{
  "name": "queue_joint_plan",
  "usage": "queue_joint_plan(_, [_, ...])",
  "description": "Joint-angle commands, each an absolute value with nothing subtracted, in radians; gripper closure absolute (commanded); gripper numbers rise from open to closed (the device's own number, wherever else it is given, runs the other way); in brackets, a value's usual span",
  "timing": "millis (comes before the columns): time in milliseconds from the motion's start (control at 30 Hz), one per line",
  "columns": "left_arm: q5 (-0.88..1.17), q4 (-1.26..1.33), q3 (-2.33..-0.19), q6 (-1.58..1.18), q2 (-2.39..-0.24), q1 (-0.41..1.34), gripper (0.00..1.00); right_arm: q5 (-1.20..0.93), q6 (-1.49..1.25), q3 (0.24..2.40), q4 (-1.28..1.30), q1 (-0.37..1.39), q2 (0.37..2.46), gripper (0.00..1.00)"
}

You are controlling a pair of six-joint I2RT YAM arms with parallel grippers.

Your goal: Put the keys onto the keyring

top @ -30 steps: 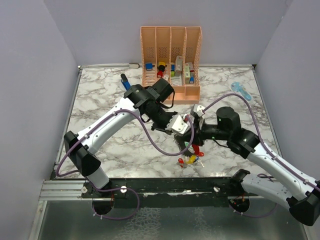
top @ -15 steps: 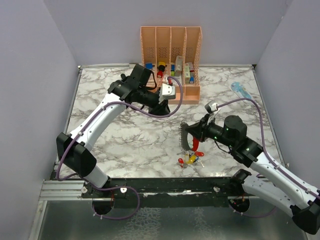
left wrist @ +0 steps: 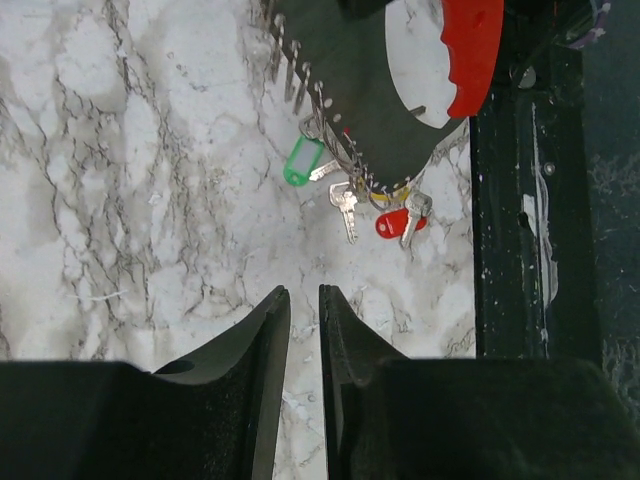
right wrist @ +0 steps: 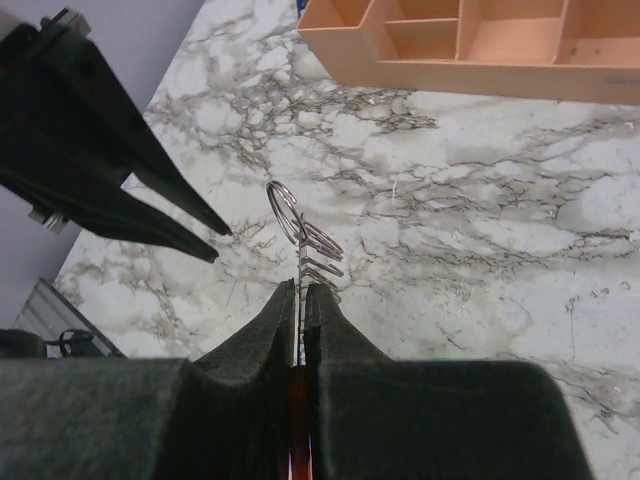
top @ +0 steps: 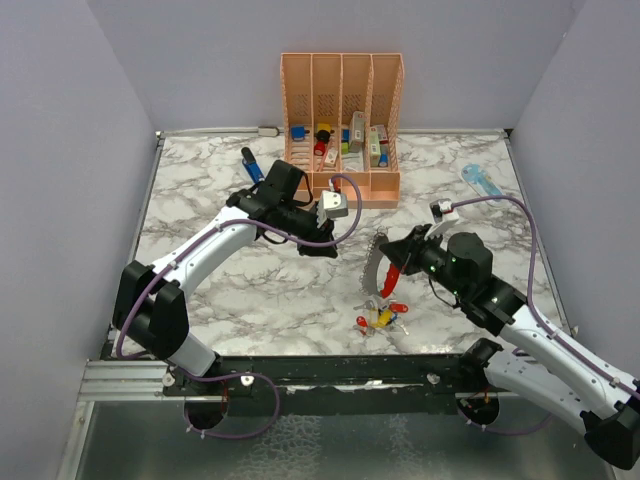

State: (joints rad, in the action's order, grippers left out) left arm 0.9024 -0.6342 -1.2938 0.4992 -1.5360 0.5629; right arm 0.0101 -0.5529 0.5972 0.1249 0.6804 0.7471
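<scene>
The keyring comes down next in my right gripper, shifting to the left in the top view. It lands on the marble beside the bunched keys, since bare marble shows there.
The keyring [top: 378,264], an oval loop with a toothed grey side and a red side, is held up on edge above the table, and my right gripper [top: 394,264] is shut on it. The right wrist view shows it edge-on between the pads, as wire loops [right wrist: 302,240] sticking out past my right gripper [right wrist: 301,290]. The keys [top: 380,319] lie bunched on the marble below it, near the front edge; a green one [left wrist: 298,160] and a red one [left wrist: 393,226] show in the left wrist view. My left gripper [top: 327,247] hangs left of the keyring, slightly open, nothing between its fingers [left wrist: 268,330].
A peach organiser [top: 342,120] with coloured blocky items stands at the back. A dark blue stick tool [top: 250,163] lies back left, a pale blue flat tool [top: 482,180] back right. A black rail [top: 330,368] runs along the front edge. Lilac walls close three sides.
My left gripper has let go at the keyring, pulled back to the left, and its jaws have parted a little. The right gripper has shifted right and turned the keyring more upright.
</scene>
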Motion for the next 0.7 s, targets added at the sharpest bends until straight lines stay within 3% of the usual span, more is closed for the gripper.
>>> queue_joint_plan(0, [0.868,-0.536,-1.222,0.455,-1.491,0.559,0.78,0.123,-0.667,0.628,0.144,0.679,0.794,0.99])
queue_joint_plan(300, [0.754,-0.493,-1.146,0.486,-1.461,0.52,0.78,0.143,-0.906,0.538,-0.03,0.678,0.999,0.99])
queue_joint_plan(633, [0.732,-0.42,-1.081,0.455,-1.438,0.46,0.79,0.251,-1.125,0.575,-0.175,0.669,1.32,0.99])
queue_joint_plan(667, [0.727,-0.418,-1.078,0.455,-1.437,0.458,0.79,0.261,-1.131,0.575,-0.178,0.668,1.335,0.96])
